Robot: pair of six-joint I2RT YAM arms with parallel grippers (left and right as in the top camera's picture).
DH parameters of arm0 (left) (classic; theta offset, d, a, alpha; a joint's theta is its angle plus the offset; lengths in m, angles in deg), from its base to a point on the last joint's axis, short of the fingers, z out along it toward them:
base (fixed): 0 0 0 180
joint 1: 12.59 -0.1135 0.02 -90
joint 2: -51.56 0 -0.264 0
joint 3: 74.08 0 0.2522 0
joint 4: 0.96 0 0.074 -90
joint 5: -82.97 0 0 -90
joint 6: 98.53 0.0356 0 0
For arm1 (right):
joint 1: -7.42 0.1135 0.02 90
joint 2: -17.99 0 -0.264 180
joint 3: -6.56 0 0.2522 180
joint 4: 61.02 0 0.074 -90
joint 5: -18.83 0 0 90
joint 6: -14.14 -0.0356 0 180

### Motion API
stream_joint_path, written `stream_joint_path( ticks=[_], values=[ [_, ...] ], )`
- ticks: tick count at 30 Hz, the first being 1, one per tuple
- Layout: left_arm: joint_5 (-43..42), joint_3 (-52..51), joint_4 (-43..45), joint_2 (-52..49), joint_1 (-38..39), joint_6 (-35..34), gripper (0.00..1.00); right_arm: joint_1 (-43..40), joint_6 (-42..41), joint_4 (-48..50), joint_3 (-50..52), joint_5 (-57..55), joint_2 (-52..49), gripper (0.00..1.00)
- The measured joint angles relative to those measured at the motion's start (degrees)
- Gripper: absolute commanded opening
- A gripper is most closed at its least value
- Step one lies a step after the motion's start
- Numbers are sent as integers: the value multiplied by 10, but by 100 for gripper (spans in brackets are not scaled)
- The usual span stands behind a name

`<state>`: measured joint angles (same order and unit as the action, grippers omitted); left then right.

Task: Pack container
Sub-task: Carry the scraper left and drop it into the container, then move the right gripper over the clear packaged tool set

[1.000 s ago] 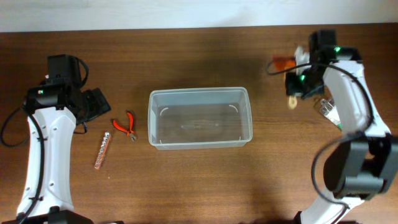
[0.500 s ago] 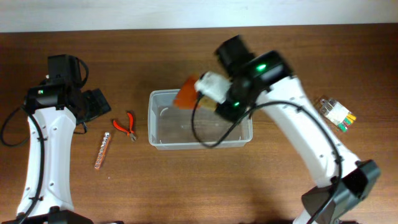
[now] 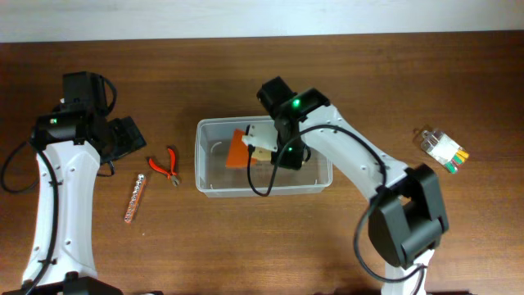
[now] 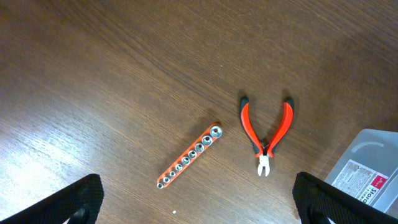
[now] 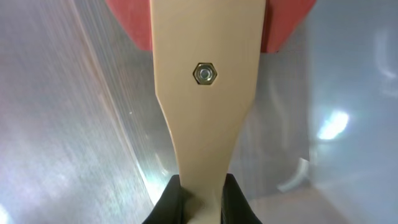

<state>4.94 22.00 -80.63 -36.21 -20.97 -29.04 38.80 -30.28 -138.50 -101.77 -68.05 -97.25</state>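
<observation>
The scraper's blade is within the container's sides, so my right gripper should next lower the scraper onto the container's bottom below and let go of the scraper's wooden handle (image 5: 205, 93).
The clear plastic container (image 3: 262, 190) sits mid-table. My right gripper (image 3: 273, 152) is inside it, shut on the pale wooden handle (image 5: 205, 93) of a scraper whose orange blade (image 3: 238, 150) points left over the container's floor. In the right wrist view my right gripper (image 5: 200, 200) pinches the handle's end, and the blade (image 5: 127, 25) shows at the top. My left gripper (image 3: 129, 137) is open and empty, left of the container. In the left wrist view my left gripper (image 4: 199, 208) hangs above red-handled pliers (image 4: 266, 134) and an orange socket rail (image 4: 189, 157).
The pliers (image 3: 168, 164) and the socket rail (image 3: 135, 197) lie on the wood between my left arm and the container. A small pack of white, yellow and green parts (image 3: 442, 149) lies at the far right. The container's corner (image 4: 367, 168) shows in the left wrist view.
My right arm has swung from the far right to the container with the scraper and lowered it inside. The left arm has not moved.
</observation>
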Motion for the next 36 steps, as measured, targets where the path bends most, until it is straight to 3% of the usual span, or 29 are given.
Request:
stream_joint_path(
  ticks=[4,9,10,11,12,15,22,23,24,29,36],
  values=[
    [0,0,0,0,0,0,99,0,3,33,34,0,-14,5],
    [0,0,0,0,0,0,99,0,8,63,73,0,-14,27],
    [0,0,0,0,0,0,99,0,9,64,76,1,-14,36],
    [0,0,0,0,0,0,99,0,9,64,78,2,-14,55],
    [0,0,0,0,0,0,99,0,7,64,79,2,-14,64],
    [0,0,0,0,0,0,99,0,-16,65,78,3,-14,74],
    [0,0,-2,0,0,0,99,0,-75,-30,2,-6,-12,76],
    [0,0,-2,0,0,0,99,0,-87,-51,-29,-13,-10,91],
    [0,0,-2,0,0,0,99,-1,-101,-65,-61,-21,-6,99],
    [0,0,-2,0,0,0,99,-30,-210,-131,-217,-73,49,99],
    [0,0,-2,0,0,0,99,-210,-338,-264,-316,-97,122,99]
  ],
)
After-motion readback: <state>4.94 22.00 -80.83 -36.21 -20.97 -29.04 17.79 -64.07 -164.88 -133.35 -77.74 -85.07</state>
